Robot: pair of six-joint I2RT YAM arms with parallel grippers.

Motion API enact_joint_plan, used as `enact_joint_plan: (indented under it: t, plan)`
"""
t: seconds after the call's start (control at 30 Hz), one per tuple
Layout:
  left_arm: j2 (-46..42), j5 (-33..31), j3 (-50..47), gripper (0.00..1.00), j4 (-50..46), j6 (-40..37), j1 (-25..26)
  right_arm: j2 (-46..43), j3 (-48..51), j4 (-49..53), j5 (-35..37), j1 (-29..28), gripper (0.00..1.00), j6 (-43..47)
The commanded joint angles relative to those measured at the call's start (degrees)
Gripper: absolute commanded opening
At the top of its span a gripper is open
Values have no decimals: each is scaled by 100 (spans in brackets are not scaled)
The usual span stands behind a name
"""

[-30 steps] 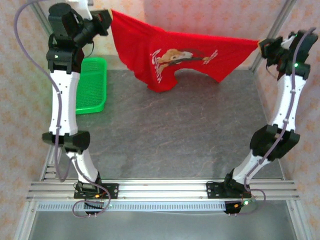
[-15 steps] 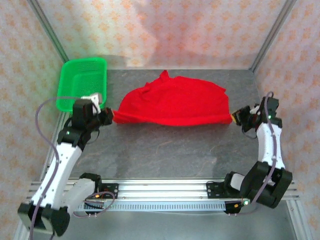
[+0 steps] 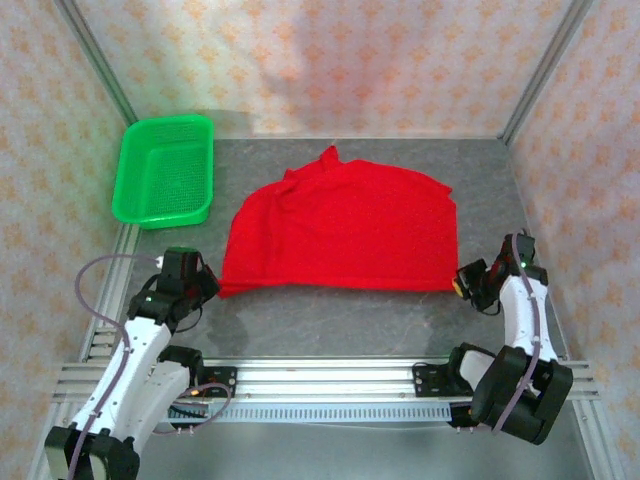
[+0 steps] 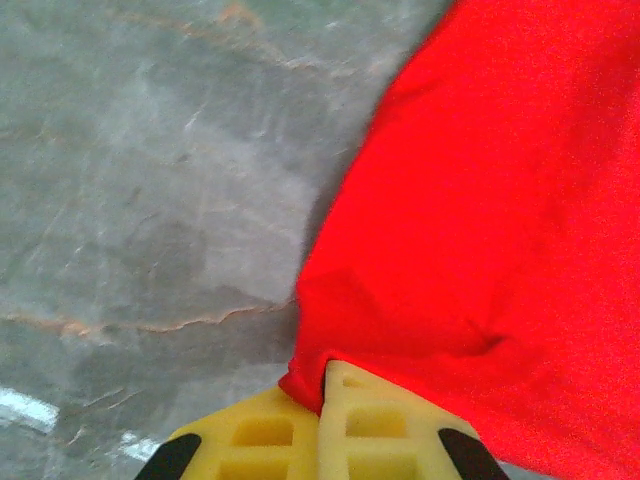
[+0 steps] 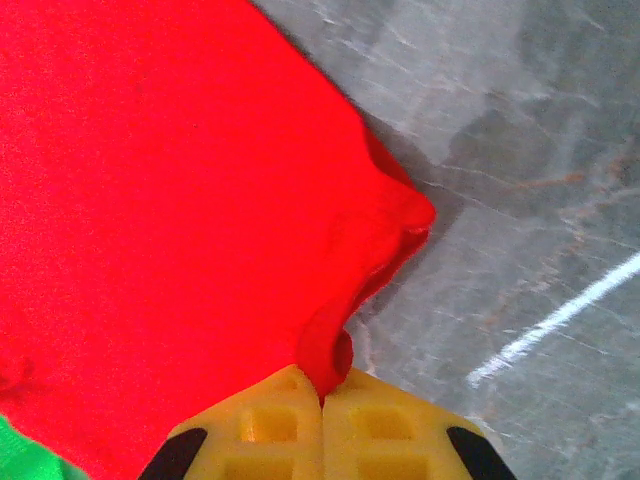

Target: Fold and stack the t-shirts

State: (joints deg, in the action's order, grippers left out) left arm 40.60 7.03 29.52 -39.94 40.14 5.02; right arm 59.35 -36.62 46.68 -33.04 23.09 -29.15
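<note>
My left gripper draws the t-shirt's pinched corner back over the table toward the aluminium bar next. It smooths the creased cloth, then releases the corner.
The red t-shirt point(image 3: 345, 225) lies spread on the grey table, plain red side up, its near hem running across the table's middle. My left gripper point(image 3: 212, 285) is shut on the near left corner of the t-shirt point(image 4: 470, 200), the cloth pinched between the yellow pads point(image 4: 260, 435). At the near right corner my right gripper point(image 3: 462, 283) is shut on the t-shirt point(image 5: 170, 200) too, a small fold of cloth caught between its yellow pads point(image 5: 380, 425). Both grippers sit low at table height.
A green plastic mesh basket point(image 3: 165, 170) stands at the back left of the table. The grey table point(image 3: 340, 320) is bare between the shirt's near hem and the aluminium rail point(image 3: 320, 375). Metal frame posts stand at the back corners.
Both grippers pulled the shirt toward the near edge and down, from hanging high at the back to lying flat on the table. Their grip on the corners has not changed.
</note>
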Motion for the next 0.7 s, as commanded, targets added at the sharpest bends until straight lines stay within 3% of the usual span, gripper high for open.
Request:
enact_joint_plan:
  t: [0.0, 0.23, 0.67]
  plan:
    - [-55, -625, -157, 1, -357, 505, 8, -99, 119, 359, 605, 38, 0, -114]
    - [293, -647, -416, 0, -397, 829, 7, -15, 146, 528, 1215, 14, 0, -282]
    - [378, -480, -513, 0, -24, 939, 7, 83, 77, 403, 1368, -50, 0, -355]
